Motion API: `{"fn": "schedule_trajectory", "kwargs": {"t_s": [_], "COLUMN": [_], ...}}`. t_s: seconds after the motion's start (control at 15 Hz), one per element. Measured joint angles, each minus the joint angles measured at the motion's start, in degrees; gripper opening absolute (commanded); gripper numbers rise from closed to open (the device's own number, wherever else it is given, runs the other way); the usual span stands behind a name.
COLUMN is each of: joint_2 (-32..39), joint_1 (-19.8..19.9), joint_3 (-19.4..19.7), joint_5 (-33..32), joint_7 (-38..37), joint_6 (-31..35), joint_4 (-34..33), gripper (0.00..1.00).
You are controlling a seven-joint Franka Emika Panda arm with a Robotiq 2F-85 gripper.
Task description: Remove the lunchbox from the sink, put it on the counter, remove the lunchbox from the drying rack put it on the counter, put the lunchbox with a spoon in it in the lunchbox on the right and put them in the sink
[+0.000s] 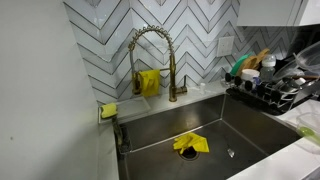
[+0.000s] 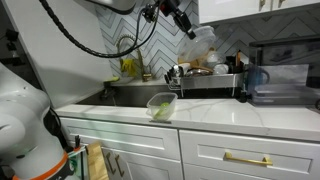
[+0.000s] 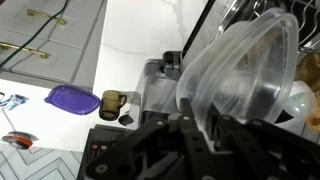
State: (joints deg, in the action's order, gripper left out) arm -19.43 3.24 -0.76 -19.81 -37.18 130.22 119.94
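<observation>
The gripper will next move back and down from above the drying rack point(image 2: 205, 80) to the white counter point(image 2: 207, 113) beside the other lunchbox and release the rim, since that stretch is empty.
My gripper point(image 2: 186, 24) is shut on the rim of a clear plastic lunchbox point(image 2: 201, 45) and holds it tilted in the air above the black wire drying rack point(image 2: 205, 80). In the wrist view the fingers point(image 3: 196, 122) pinch the wall of this lunchbox point(image 3: 248, 65). Another clear lunchbox point(image 2: 161, 105), with something green in it, stands on the white counter point(image 2: 235, 117) next to the sink point(image 2: 128, 93). The steel sink point(image 1: 255, 118) and the crowded rack point(image 1: 272, 92) also show in an exterior view. No spoon can be made out.
The brass spring-neck faucet point(image 1: 150, 48) arches over the sink. A yellow rubber glove point(image 1: 190, 144) lies in the basin and a yellow sponge point(image 1: 108, 110) sits on its rim. A clear-lidded appliance point(image 2: 282, 86) stands beyond the rack. A purple lid point(image 3: 70, 97) and a brown mug point(image 3: 112, 101) show below.
</observation>
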Motion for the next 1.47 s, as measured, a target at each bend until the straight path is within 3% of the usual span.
{"fn": "schedule_trajectory", "kwargs": {"t_s": [0.4, 0.87, 1.47], "joint_2": [0.1, -0.1, -0.1], "joint_1": [4.6, 5.6, 7.0], "joint_3": [1.6, 7.7, 13.2], "joint_5": [0.4, 12.5, 16.0], "joint_7": [1.1, 18.9, 32.8], "joint_6": [-0.1, -2.7, -5.8], "joint_4": [0.0, 2.2, 7.5], "gripper": [0.04, 0.04, 0.04]}}
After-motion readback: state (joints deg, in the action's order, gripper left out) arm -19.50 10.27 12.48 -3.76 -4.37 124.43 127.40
